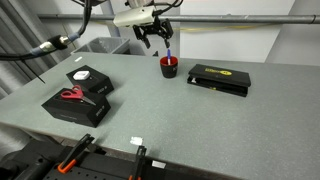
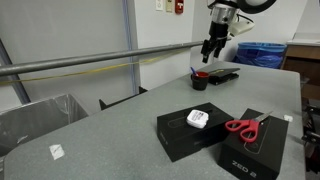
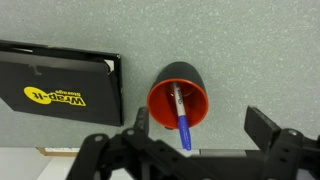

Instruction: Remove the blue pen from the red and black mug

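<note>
My gripper moves down and eases outward onto the pen's blue end next. That end is below and outward of it and clears the mug's rim.
The red and black mug stands on the grey table, also seen in an exterior view and from above in the wrist view. The blue pen leans inside it, its blue end sticking out over the rim; its tip shows above the mug in an exterior view. My gripper hangs open just above the mug in both exterior views. In the wrist view its fingers stand apart, with the pen's blue end between them, closer to the left finger. Nothing is held.
A flat black box with a yellow mark lies beside the mug, also in the wrist view. Two black boxes sit nearer the front, one bearing red-handled scissors, one a white disc. A metal rail crosses behind.
</note>
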